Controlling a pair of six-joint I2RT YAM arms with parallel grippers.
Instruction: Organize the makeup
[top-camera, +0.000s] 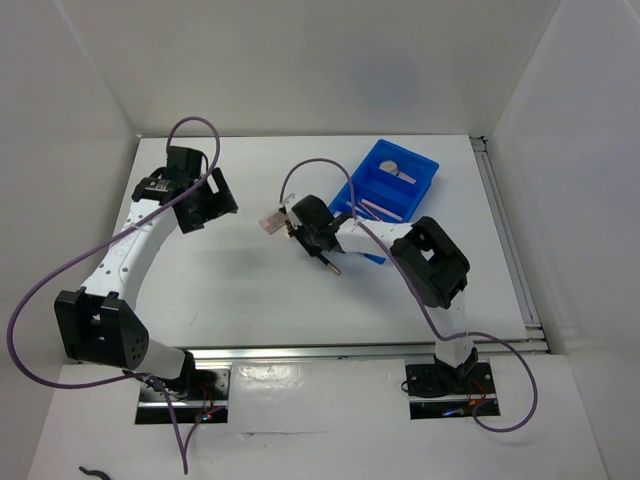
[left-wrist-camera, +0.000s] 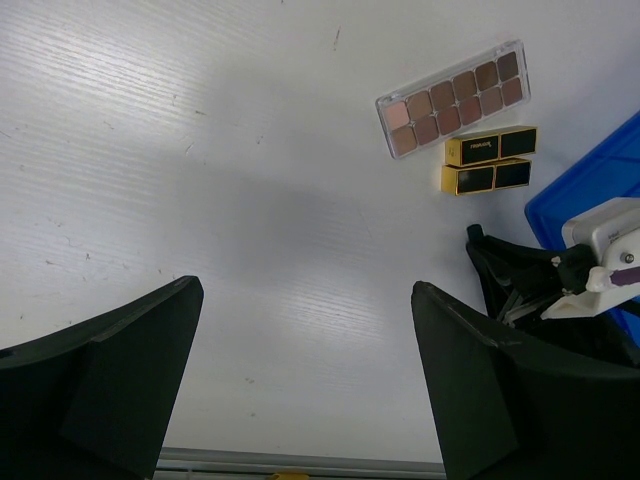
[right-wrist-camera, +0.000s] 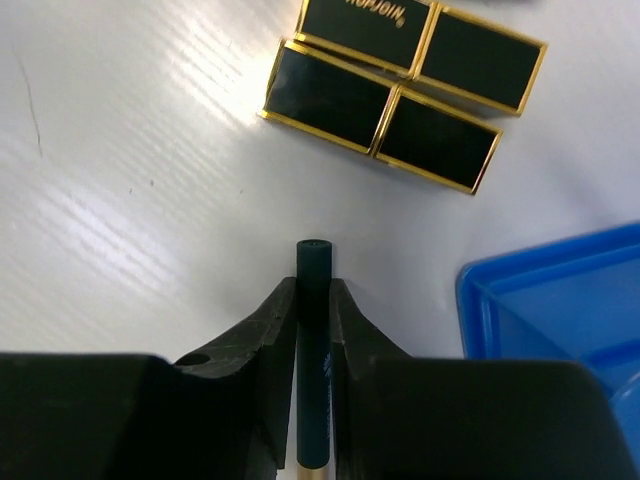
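Observation:
Pinkish pencils already lie in the blue divided bin. The dark pencil goes up and outward over their section in my right gripper next, then down beside them.
My right gripper is shut on a thin dark pencil, whose cap end sticks out past the fingertips just above the table. Two black tubes with gold edges lie side by side just ahead of it. In the left wrist view an eyeshadow palette in a clear case lies beside those tubes. My left gripper hangs open over bare table with nothing between its fingers. From above, the right gripper with the pencil is near the table's middle, and the left gripper is at the back left.
The blue divided bin stands at the back right and holds a round grey item and thin pinkish pencils. Its corner is close to the right of my right gripper. White walls surround the table.

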